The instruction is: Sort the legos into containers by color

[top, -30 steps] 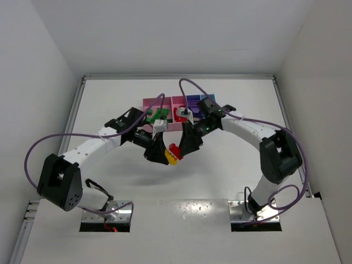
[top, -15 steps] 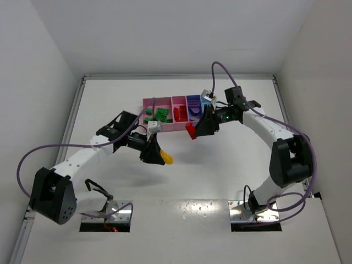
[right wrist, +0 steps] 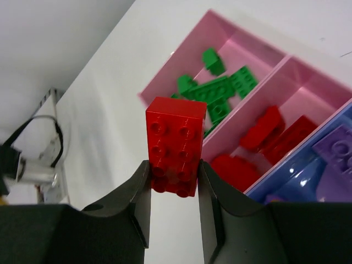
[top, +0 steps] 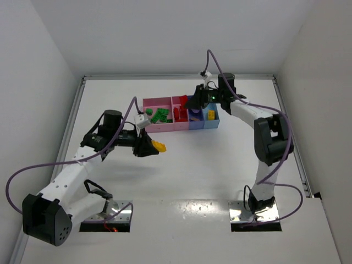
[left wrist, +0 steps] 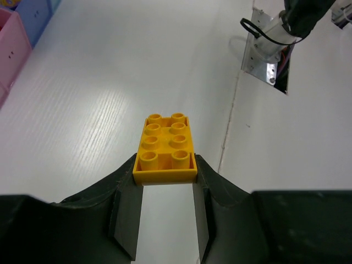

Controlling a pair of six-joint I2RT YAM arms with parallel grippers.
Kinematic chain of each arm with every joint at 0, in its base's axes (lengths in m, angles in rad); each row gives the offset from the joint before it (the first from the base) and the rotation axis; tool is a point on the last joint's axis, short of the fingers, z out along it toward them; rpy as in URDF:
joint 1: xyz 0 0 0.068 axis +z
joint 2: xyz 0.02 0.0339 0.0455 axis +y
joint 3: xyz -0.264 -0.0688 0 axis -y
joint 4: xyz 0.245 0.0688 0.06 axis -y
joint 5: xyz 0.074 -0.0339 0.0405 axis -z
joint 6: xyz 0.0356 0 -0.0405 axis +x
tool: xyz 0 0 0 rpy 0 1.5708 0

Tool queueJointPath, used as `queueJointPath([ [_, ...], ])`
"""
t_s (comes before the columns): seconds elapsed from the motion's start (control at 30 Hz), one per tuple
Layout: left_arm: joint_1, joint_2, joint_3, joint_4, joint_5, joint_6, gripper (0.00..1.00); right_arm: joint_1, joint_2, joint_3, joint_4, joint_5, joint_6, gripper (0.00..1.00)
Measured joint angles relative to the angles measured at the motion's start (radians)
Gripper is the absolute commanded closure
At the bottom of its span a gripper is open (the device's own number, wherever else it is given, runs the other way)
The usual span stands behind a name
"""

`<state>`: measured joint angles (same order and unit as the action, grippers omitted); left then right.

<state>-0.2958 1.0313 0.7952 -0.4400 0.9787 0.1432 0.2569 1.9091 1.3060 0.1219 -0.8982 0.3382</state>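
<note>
My left gripper is to go outward and to the right in the top view, over the light blue bin (top: 210, 112), because a yellow brick already lies there.
The row of bins (top: 165, 127) sits at the table's back middle. The wide pink bin (right wrist: 242, 49) holds green bricks (right wrist: 217, 91). The narrow pink bin (right wrist: 308, 82) holds red bricks (right wrist: 275, 132). The purple-blue bin holds purple bricks (right wrist: 338, 151), and the light blue bin holds a yellow brick (top: 210, 115). My right gripper (top: 187, 103) is shut on a red brick (right wrist: 176, 144) above the narrow pink bin. My left gripper (top: 153, 147) is shut on a yellow brick (left wrist: 166, 148) over the table in front of the bins.
White walls surround the table. The two arm bases and their metal mounting plates (top: 106, 215) stand at the near edge, with purple cables looping from each arm. A mounting plate also shows in the left wrist view (left wrist: 265, 50).
The right arm has carried the red brick back, from in front of the bins to above the narrow pink bin. The left arm has drawn back left with the yellow brick.
</note>
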Motion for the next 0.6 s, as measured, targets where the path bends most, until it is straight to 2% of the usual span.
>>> queueJointPath([
  [0.1,0.006,0.0,0.0,0.0,-0.012,0.0,0.99,0.006,0.082,0.09,0.006,0.044,0.035,1.0],
  [0.2,0.014,0.003,0.0,0.0,-0.017,0.001,0.99,0.017,0.131,0.142,-0.003,0.076,0.045,0.94],
  [0.23,0.016,0.005,0.0,0.0,-0.019,0.001,0.99,0.021,0.143,0.154,-0.004,0.082,0.047,0.89],
  [0.27,0.017,0.008,0.0,0.0,-0.02,0.002,0.99,0.027,0.155,0.169,-0.013,0.089,0.046,0.76],
  [0.33,0.021,0.02,0.0,0.0,-0.024,0.002,0.99,0.039,0.184,0.201,-0.036,0.105,0.042,0.58],
  [0.37,0.026,0.029,0.0,0.0,-0.026,0.002,0.99,0.044,0.198,0.216,-0.05,0.115,0.04,0.46],
  [0.47,0.039,0.053,0.0,0.0,-0.036,0.002,0.99,0.06,0.228,0.238,-0.078,0.142,0.03,0.31],
  [0.6,0.049,0.059,0.001,0.02,-0.063,-0.019,0.99,0.071,0.24,0.24,-0.107,0.167,0.021,0.3],
])
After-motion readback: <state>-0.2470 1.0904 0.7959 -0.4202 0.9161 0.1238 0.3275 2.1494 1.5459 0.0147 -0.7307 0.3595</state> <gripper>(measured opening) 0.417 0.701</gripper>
